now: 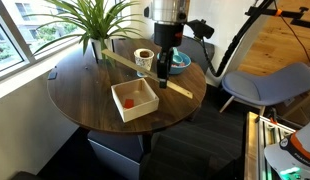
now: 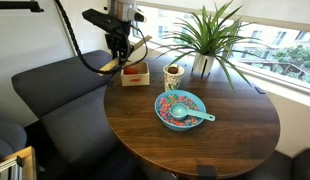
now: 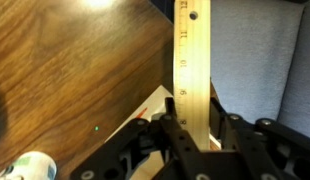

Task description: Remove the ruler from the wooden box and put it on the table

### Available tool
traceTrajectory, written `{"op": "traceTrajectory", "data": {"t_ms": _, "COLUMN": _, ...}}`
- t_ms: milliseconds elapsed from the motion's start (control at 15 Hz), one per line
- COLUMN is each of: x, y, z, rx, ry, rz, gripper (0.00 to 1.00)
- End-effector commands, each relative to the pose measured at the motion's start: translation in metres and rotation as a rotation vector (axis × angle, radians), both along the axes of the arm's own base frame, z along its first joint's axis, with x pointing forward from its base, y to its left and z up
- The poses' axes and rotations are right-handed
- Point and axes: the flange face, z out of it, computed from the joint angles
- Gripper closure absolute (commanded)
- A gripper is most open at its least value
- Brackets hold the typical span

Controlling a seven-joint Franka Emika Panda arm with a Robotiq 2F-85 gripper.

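Observation:
I will next move my gripper away from the box (image 1: 135, 98), toward the bowl and down, to let go of the ruler on the table beside both, because that part of the table is bare.
The ruler (image 1: 120, 62), a long pale wooden strip, lies level between my gripper's (image 1: 162, 70) fingers, beyond the wooden box (image 1: 135, 98) and not resting in it. In the wrist view the ruler (image 3: 192, 60) runs straight up from the jaws (image 3: 195, 125), which are shut on its two edges. A pale corner of the box (image 3: 135, 125) shows below left of them. The box holds a small red object (image 1: 128, 101). In an exterior view the gripper (image 2: 120, 60) hangs just above the box (image 2: 135, 75), at the edge of the dark round table (image 2: 195, 135).
A blue bowl (image 2: 181, 108) with a spoon sits mid-table, behind the gripper in an exterior view (image 1: 179, 62). A small cup (image 1: 143, 58) and a potted plant (image 1: 95, 25) stand near the window. A grey chair (image 2: 55, 85) is beside the table.

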Motion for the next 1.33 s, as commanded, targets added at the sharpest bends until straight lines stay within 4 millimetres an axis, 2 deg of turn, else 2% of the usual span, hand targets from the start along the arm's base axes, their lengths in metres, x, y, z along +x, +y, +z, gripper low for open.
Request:
{"op": "traceTrajectory", "data": {"t_ms": 0, "x": -0.023, "y": -0.023, "z": -0.016, "rx": 0.009, "ry": 0.063, "rz": -0.179, "gripper": 0.9}}
{"op": "traceTrajectory", "data": {"t_ms": 67, "x": -0.007, "y": -0.012, "z": -0.012, "rx": -0.002, "ry": 0.05, "rz": -0.088, "gripper": 0.9}}
{"op": "traceTrajectory", "data": {"t_ms": 133, "x": -0.007, "y": -0.016, "z": -0.015, "rx": -0.005, "ry": 0.056, "rz": -0.098, "gripper": 0.65}}
{"op": "traceTrajectory", "data": {"t_ms": 267, "x": -0.006, "y": -0.016, "z": -0.013, "rx": -0.003, "ry": 0.051, "rz": -0.097, "gripper": 0.65}}
{"op": "traceTrajectory", "data": {"t_ms": 333, "x": -0.006, "y": -0.014, "z": -0.012, "rx": -0.002, "ry": 0.05, "rz": -0.095, "gripper": 0.9}}
{"op": "traceTrajectory", "data": {"t_ms": 667, "x": -0.017, "y": -0.054, "z": -0.017, "rx": -0.142, "ry": 0.177, "rz": -0.109, "gripper": 0.9}}
{"op": "traceTrajectory", "data": {"t_ms": 933, "x": -0.011, "y": -0.086, "z": -0.021, "rx": -0.243, "ry": 0.25, "rz": -0.114, "gripper": 0.9}}
{"op": "traceTrajectory", "data": {"t_ms": 1067, "x": -0.006, "y": -0.094, "z": -0.024, "rx": -0.266, "ry": 0.271, "rz": -0.102, "gripper": 0.9}}
{"op": "traceTrajectory", "data": {"t_ms": 1267, "x": 0.005, "y": -0.093, "z": -0.03, "rx": -0.296, "ry": 0.27, "rz": -0.074, "gripper": 0.9}}
